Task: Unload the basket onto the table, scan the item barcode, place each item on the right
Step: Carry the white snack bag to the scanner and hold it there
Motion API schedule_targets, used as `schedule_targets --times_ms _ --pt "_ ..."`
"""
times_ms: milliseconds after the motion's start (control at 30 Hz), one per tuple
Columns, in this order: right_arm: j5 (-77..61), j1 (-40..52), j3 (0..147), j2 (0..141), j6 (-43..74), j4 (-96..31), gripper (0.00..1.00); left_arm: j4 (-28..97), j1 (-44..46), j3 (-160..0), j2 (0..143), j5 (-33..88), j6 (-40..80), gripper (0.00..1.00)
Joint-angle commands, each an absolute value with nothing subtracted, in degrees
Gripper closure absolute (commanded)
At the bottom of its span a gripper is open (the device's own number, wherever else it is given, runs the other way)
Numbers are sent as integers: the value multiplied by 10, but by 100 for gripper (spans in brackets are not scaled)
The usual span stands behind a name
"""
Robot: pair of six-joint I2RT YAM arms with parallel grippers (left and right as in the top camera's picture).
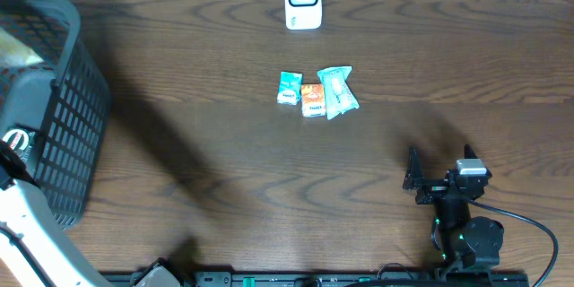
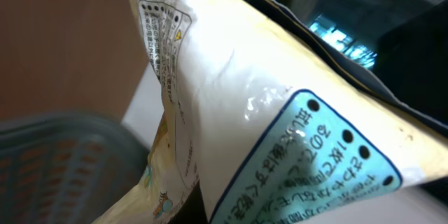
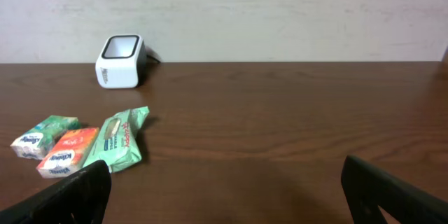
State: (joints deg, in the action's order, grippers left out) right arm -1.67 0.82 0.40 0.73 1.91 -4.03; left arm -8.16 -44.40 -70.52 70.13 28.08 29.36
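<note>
Next, my left gripper rises clear of the basket, carries the bag toward the teal packet and lowers it beside that packet, where the table lies bare point(image 1: 251, 94).
A cream plastic bag point(image 2: 231, 91) with a light blue printed label point(image 2: 315, 161) fills the left wrist view, lifted above the basket. My left gripper point(image 1: 16, 141) is at the basket on the left and shut on this bag; its fingers are hidden behind the bag. The bag's yellowish top point(image 1: 16, 49) shows over the basket in the overhead view. The white barcode scanner point(image 1: 303, 0) point(image 3: 120, 61) stands at the table's far edge. My right gripper point(image 1: 439, 178) point(image 3: 224, 182) rests low at the front right, open and holding nothing.
A dark mesh basket point(image 1: 67, 99) point(image 2: 63, 161) stands at the left edge. A teal packet point(image 1: 288, 88), an orange packet point(image 1: 312, 100) and a green wipes pack point(image 1: 338, 91) lie together mid-table, in front of the scanner. A wall rises behind the table.
</note>
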Motion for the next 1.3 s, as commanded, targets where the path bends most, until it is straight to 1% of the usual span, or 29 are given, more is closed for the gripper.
schedule_targets --times_ms 0,100,167,267,367,500,600,733,833,933,1167,1267 --pt "-17 5 3 6 23 -43 1 -121 -442 -712 675 327 373 93" --pt "-17 5 3 6 23 -43 1 -171 -423 -712 675 363 437 93" --pt "-17 5 3 6 23 -43 1 -187 -391 -712 677 369 465 93" --pt "-17 5 3 6 23 -43 1 -177 -316 -712 679 369 470 93" --pt "-17 5 3 6 23 -43 1 -148 -238 -712 683 369 463 92" --pt "-17 5 3 6 23 -43 1 -57 -144 -712 693 362 431 92" --pt "-17 5 3 6 23 -43 1 40 -85 -712 704 305 407 93" --pt "-16 5 3 6 23 -43 1 173 -22 -712 724 182 403 93" --pt "-17 5 3 6 23 -43 1 242 26 -712 745 106 403 92" --pt "-17 5 3 6 23 -43 1 268 70 -712 772 52 403 93" --pt "-16 5 3 6 23 -43 1 265 139 -712 847 -19 403 92" --pt "-17 5 3 6 23 -43 1 253 150 -712 884 -51 403 88"
